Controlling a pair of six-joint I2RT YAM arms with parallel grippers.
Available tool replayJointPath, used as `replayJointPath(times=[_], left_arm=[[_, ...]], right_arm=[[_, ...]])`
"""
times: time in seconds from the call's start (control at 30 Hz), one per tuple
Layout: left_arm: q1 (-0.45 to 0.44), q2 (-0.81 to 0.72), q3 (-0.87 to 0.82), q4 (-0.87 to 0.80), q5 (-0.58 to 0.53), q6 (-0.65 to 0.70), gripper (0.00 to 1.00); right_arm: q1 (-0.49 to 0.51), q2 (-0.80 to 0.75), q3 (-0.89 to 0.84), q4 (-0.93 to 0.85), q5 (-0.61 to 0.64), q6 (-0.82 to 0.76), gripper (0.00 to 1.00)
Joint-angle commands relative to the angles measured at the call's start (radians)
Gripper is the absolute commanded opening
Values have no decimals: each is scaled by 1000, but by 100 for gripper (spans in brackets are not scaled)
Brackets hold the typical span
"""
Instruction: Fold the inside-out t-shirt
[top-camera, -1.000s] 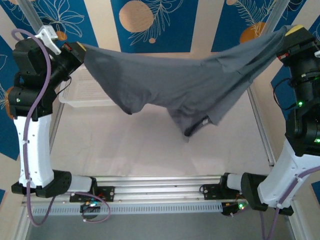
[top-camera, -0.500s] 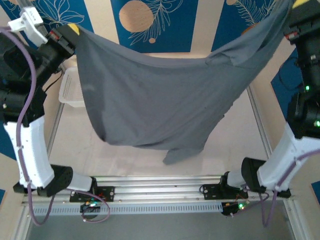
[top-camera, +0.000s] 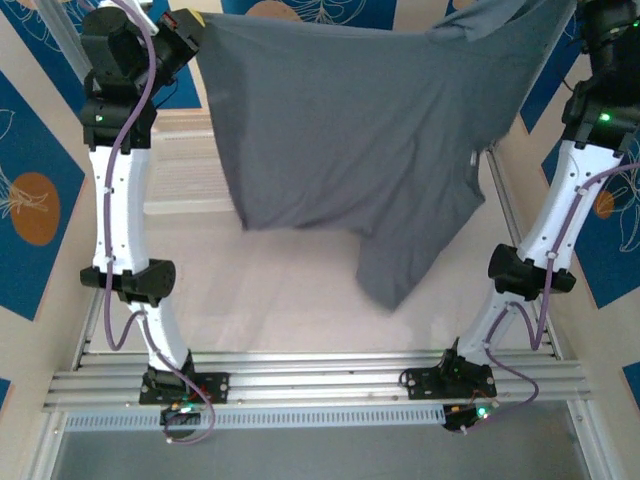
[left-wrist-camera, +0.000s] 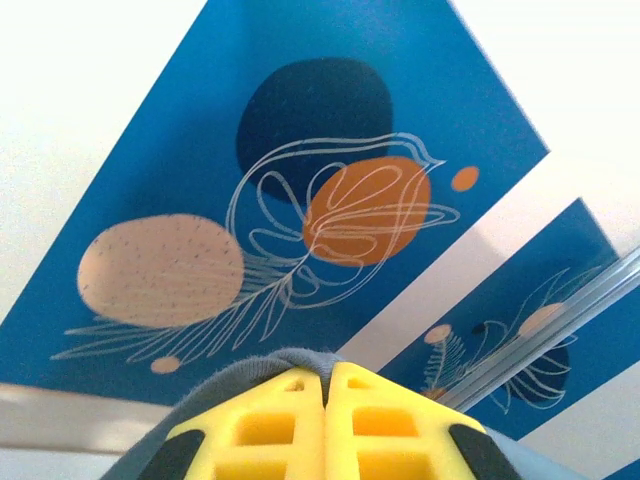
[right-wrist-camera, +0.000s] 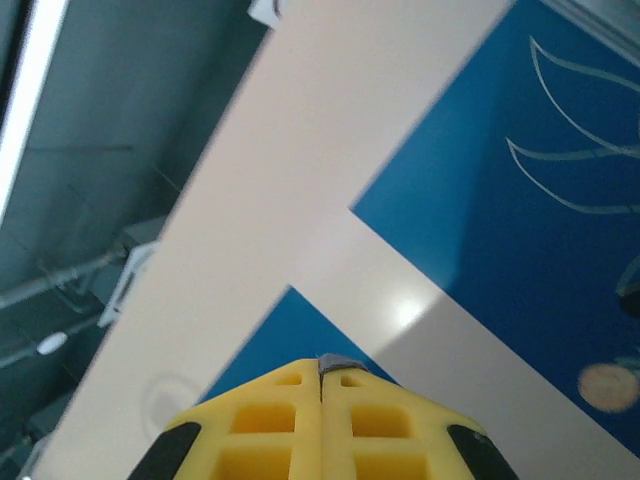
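Observation:
My left gripper will next move down and back toward my base and release the shirt's corner on the near tabletop below it, as the shirt hangs spread.
The inside-out t-shirt (top-camera: 350, 130), plain slate grey, hangs spread like a curtain above the table, stretched between both raised arms. Its lower right part droops lowest, to a rounded flap (top-camera: 400, 275) over the table. My left gripper (top-camera: 190, 20) is shut on the shirt's upper left corner. In the left wrist view, grey cloth (left-wrist-camera: 250, 368) wraps over the closed yellow fingertips of the left gripper (left-wrist-camera: 326, 375). My right gripper (right-wrist-camera: 320, 365) is shut too, with a small tuft of grey cloth (right-wrist-camera: 332, 361) pinched at its tips.
The white basket (top-camera: 185, 170) stands at the back left of the table, partly behind the shirt and the left arm. The pale tabletop (top-camera: 280, 290) lies below the cloth. Metal rails (top-camera: 320, 375) run along the near edge between the arm bases.
Both arms have stayed high and moved toward the back. The shirt went from a sagging drape to hanging flat and taut along its top edge. Both grips held.

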Motion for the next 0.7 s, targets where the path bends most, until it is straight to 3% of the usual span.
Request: replayJointPath(times=[0.0, 0.17, 0.23, 0.3, 0.37, 0.47, 0.57, 0.67], left_arm=[[16, -88, 62, 150, -22, -3, 0], [10, -125, 1, 86, 87, 71, 0], [-2, -167, -161, 57, 152, 99, 0], [-22, -239, -432, 99, 207, 131, 0], [-43, -363, -848, 310, 238, 115, 0], [-83, -485, -1314, 562, 194, 91, 0], [-114, -510, -1566, 628, 167, 71, 0], [-155, -510, -1765, 711, 139, 41, 0]], right_arm=[[-57, -103, 41, 178, 35, 153, 0], [-105, -100, -7, 119, -126, 234, 0], [-90, -107, -78, 33, -286, 184, 0], [-32, -139, -205, -102, -402, 44, 0], [35, -213, -452, -206, -468, -131, 0], [100, -351, -940, -150, -493, -251, 0], [129, -442, -1366, -29, -462, -289, 0], [139, -457, -1653, 62, -425, -298, 0]])
